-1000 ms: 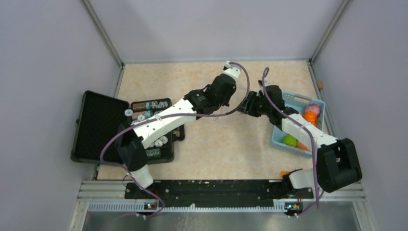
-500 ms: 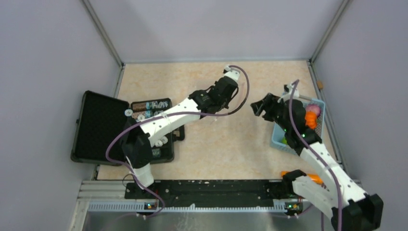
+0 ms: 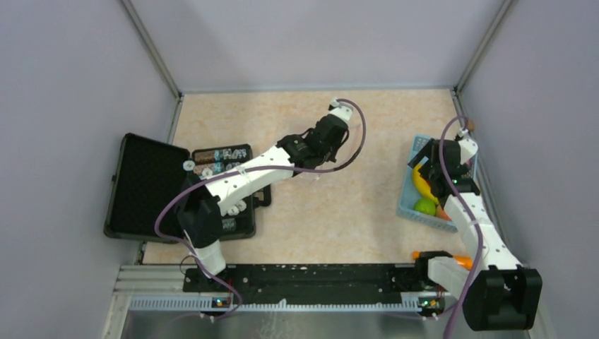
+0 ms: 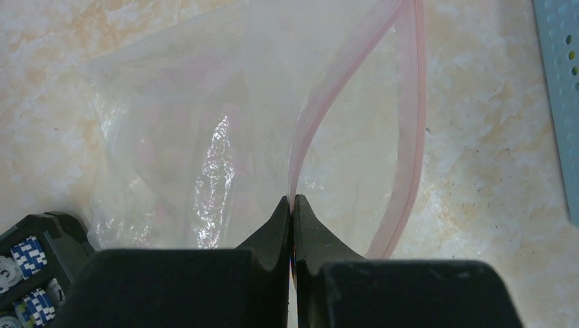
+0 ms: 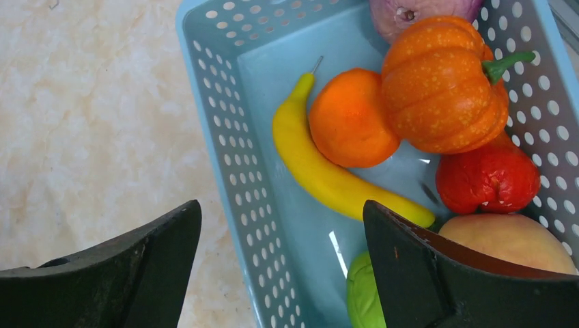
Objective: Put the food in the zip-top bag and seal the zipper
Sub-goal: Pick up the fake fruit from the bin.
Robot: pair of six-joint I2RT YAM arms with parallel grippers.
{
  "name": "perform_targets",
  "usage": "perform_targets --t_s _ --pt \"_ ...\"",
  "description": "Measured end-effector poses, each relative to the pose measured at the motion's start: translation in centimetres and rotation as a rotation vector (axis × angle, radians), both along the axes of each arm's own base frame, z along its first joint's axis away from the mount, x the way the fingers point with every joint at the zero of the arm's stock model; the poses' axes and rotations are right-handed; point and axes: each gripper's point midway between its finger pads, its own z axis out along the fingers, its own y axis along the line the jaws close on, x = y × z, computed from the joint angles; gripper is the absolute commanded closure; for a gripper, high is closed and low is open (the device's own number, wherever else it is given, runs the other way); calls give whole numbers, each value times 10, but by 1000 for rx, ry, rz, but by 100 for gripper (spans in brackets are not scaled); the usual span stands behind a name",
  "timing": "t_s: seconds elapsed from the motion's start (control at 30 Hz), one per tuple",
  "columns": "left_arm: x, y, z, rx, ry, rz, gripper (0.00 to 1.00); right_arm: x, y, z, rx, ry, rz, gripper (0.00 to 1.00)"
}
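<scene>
One gripper finger hangs outside the basket's side, so my right gripper shifts past that side toward the orange and down onto the yellow banana's middle next.
The clear zip-top bag (image 4: pixel 205 137) lies crumpled on the marbled table, its mouth gaping. My left gripper (image 4: pixel 292 199) is shut on the near lip of the pinkish zipper (image 4: pixel 410 102). The food lies in a light-blue basket (image 5: pixel 232 123): a yellow banana (image 5: pixel 321 171), an orange (image 5: pixel 351 116), an orange pumpkin (image 5: pixel 444 82), a red piece (image 5: pixel 488 178), a peach (image 5: pixel 509 239) and a green apple (image 5: pixel 362 294). My right gripper (image 5: pixel 281 208) hangs open over the basket's left wall, holding nothing. From above, the banana (image 3: pixel 422 185) and apple (image 3: pixel 425 206) show beside it.
An open black case (image 3: pixel 148 183) with round tokens sits at the left, its corner (image 4: pixel 27 260) close to the bag. The basket's edge (image 4: pixel 556 102) lies right of the bag. A small orange object (image 3: pixel 459 261) rests by the right arm's base.
The right arm swung from the table's middle, near the left gripper, out to above the basket, and its jaws opened wide. The left gripper stayed shut on the bag.
</scene>
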Motion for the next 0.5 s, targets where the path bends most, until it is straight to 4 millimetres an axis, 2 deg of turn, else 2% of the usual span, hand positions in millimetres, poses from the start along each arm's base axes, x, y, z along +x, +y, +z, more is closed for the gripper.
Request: perform_targets --t_s 0.17,0.3,0.4,0.5 --pt "-2 3 1 -1 -10 -6 100 -3 -3 -3 8 20 -12 13" --pt "-4 4 4 -10 -14 -10 100 -4 -20 -9 24 46 -62 17" --pt "-5 5 3 -10 -13 -12 100 -6 -31 -21 32 90 -78 22" --pt "-6 6 1 -8 -11 -13 100 -6 -34 -40 52 158 -62 29"
